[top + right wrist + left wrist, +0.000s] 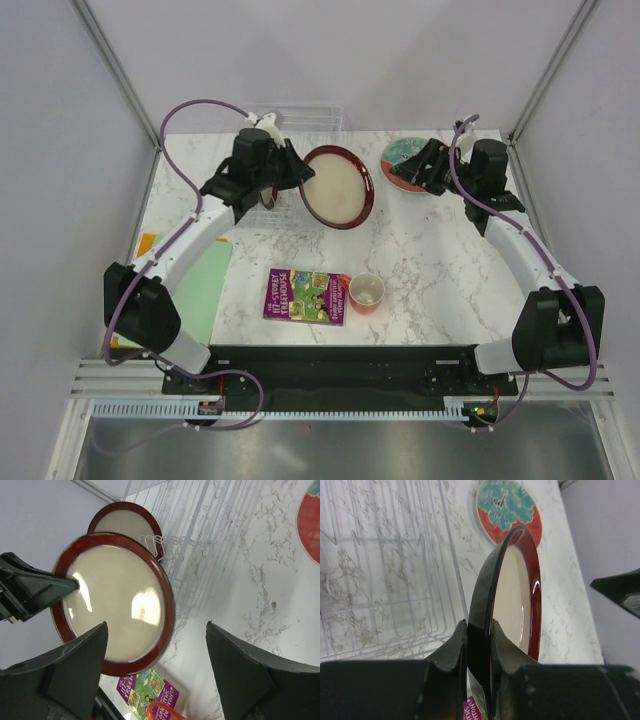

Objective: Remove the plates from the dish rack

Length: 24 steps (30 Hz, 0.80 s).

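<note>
Next, my right gripper moves onto the held plate's free rim (370, 197) (169, 613), opposite my left gripper, since that rim lies to the left in the top view.
My left gripper (292, 176) is shut on the rim of a large cream-centred plate with a dark red rim (337, 187), held tilted just right of the clear dish rack (298, 118). In the left wrist view the plate (512, 595) stands edge-on between my fingers (451, 647), with the rack (380, 570) to the left. A teal-patterned plate (402, 158) lies flat on the table at the back right, and my right gripper (422, 166) hovers open and empty over it. The right wrist view shows the held plate (117, 605) and a smaller cream-centred plate (127, 527) standing in the rack (200, 530).
A purple and green book (307, 296) and an orange cup (366, 293) lie on the marble table (450, 260) near the front. A green sheet (200, 290) lies at the left edge. Grey walls close in the back and both sides.
</note>
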Available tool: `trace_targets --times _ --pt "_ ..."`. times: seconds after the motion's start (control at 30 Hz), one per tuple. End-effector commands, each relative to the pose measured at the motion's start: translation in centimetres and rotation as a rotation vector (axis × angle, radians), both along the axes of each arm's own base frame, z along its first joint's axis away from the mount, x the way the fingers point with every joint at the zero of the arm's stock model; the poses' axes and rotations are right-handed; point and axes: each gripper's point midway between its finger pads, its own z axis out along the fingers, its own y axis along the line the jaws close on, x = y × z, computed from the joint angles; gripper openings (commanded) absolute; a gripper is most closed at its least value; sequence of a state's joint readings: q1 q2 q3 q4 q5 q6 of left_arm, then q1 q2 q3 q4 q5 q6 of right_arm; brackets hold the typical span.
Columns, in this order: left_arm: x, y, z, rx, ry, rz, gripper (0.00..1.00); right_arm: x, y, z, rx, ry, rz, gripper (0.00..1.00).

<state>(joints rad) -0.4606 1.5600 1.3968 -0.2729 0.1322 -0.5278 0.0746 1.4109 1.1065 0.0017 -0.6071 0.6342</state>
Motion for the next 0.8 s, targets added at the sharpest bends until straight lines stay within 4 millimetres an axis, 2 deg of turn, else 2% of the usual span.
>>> trace_targets --times 0.0,0.03,0.23,0.43,0.57,0.6,0.67,0.77 --pt "-0.5 -0.2 11.7 -0.364 -0.259 -0.073 0.02 0.0 0.0 -1.1 -0.008 0.007 0.011 0.86" --pt "-0.7 -0.5 12.1 -0.395 -0.263 -0.097 0.02 -0.1 0.3 -1.2 0.000 0.007 0.026 0.86" --pt "-1.0 -1.9 10.9 -0.480 -0.215 -0.166 0.02 0.0 1.2 -0.9 0.059 -0.003 0.068 0.86" --pt "-1.1 -2.5 10.2 -0.522 -0.190 -0.192 0.02 0.4 2.1 -0.6 0.102 -0.015 0.101 0.86" --pt "-1.0 -2.8 9.8 -0.541 -0.180 -0.203 0.02 0.3 3.4 -0.9 0.142 0.000 0.137 0.84" --pt "-1.1 -3.1 9.7 -0.544 -0.177 -0.209 0.02 0.2 3.7 -0.9 0.148 -0.004 0.152 0.78" --pt "-1.0 -3.3 9.5 -0.543 -0.172 -0.209 0.02 0.1 4.3 -1.1 0.157 0.003 0.170 0.72" --pt "-0.9 -3.5 9.5 -0.541 -0.174 -0.216 0.02 -0.1 4.8 -1.0 0.166 -0.002 0.184 0.47"
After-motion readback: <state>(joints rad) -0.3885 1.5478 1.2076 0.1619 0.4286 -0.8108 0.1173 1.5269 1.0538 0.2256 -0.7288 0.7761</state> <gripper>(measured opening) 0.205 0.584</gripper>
